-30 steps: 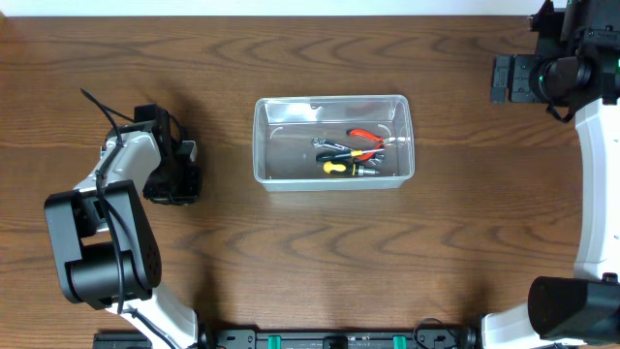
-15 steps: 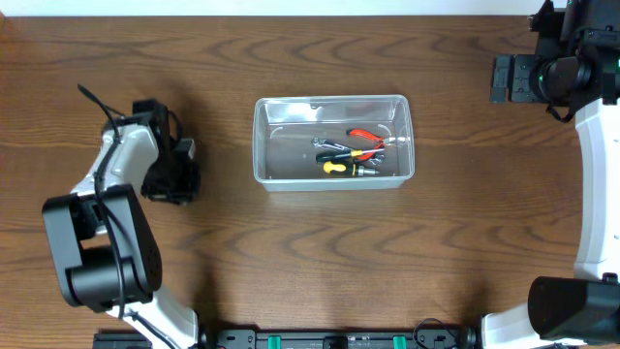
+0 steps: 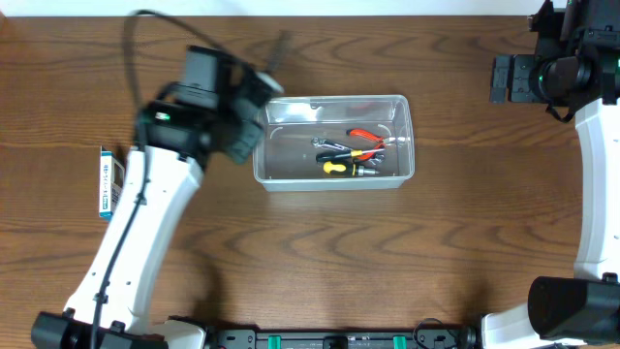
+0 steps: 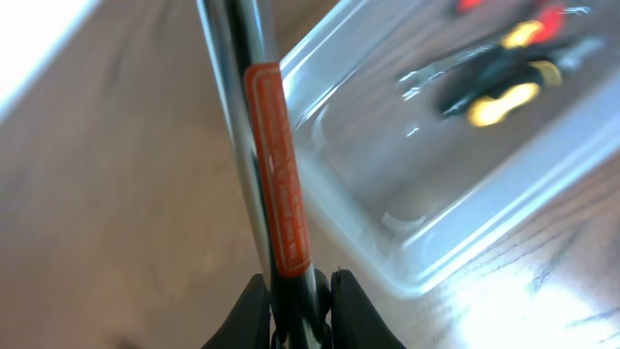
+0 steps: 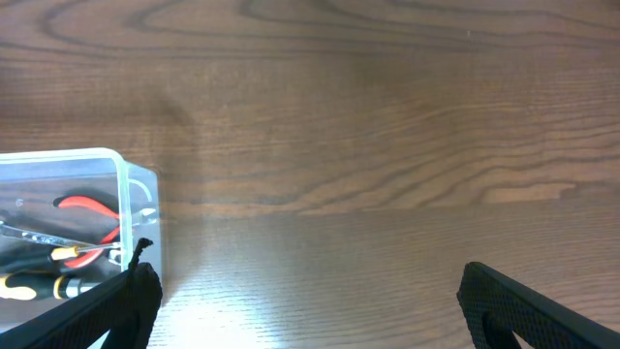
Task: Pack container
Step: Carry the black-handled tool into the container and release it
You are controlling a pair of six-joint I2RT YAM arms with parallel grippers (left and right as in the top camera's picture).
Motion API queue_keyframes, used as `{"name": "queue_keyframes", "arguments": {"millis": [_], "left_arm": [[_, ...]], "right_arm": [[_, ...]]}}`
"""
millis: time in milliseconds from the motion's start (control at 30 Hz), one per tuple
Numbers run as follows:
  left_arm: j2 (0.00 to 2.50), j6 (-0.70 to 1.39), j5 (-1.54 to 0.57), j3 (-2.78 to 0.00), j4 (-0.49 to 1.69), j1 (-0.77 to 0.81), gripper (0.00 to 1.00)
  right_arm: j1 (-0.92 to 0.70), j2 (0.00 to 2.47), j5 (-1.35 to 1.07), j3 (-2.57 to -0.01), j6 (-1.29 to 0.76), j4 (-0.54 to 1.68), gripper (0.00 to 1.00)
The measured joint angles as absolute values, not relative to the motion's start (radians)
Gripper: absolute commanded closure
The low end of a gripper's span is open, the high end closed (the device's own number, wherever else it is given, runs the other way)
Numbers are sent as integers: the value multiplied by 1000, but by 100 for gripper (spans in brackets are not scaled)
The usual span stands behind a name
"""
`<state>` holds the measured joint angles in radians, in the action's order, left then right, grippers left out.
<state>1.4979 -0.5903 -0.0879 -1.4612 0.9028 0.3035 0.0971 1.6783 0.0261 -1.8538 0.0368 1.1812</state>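
Note:
I will next move the long chrome tool in my left gripper over the pliers and screwdrivers [image 3: 347, 169] in the container, because it should be packed together with them. Then I will lower the tool inside and let it go.
The clear plastic container [image 3: 281, 179] stands mid-table and holds red-handled pliers [image 3: 366, 138], a yellow-and-black screwdriver [image 3: 347, 169] and a small metal tool. My left gripper [image 3: 258, 85] is at the container's far left corner, shut on a long chrome tool [image 3: 278, 45]. In the left wrist view the gripper [image 4: 298, 291] clamps that tool [image 4: 254, 126], which carries a red label, above the table beside the container [image 4: 417, 262]. My right gripper [image 3: 502, 78] is open and empty at the far right. In the right wrist view it [image 5: 305, 296] hovers over bare wood, with the container [image 5: 136, 184] at the left.
A small blue-and-white cardboard box [image 3: 109, 181] lies on the table at the left, near the left arm's link. The table's far edge runs along the top of the overhead view. The right arm's base stands at the near edge.
My left arm has swung from the table's left side to the container's far left corner, carrying the chrome tool. The blue-and-white box now lies uncovered at the left. The right arm has not moved.

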Motion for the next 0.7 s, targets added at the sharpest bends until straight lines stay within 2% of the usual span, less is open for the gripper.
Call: {"name": "queue_keyframes", "arguments": {"millis": [267, 633, 667, 700], "left_arm": [[1622, -795, -104, -1461, 756, 478, 95], [1920, -834, -109, -1457, 814, 471, 94], [1928, -835, -109, -1457, 814, 468, 92], [1933, -836, -109, -1457, 814, 466, 85]], "right_arm": [[97, 1678, 26, -1853, 37, 1181, 1], [97, 1678, 26, -1852, 37, 1181, 1], [97, 1678, 26, -1852, 37, 1181, 1], [97, 1678, 26, -1852, 37, 1181, 1]]}}
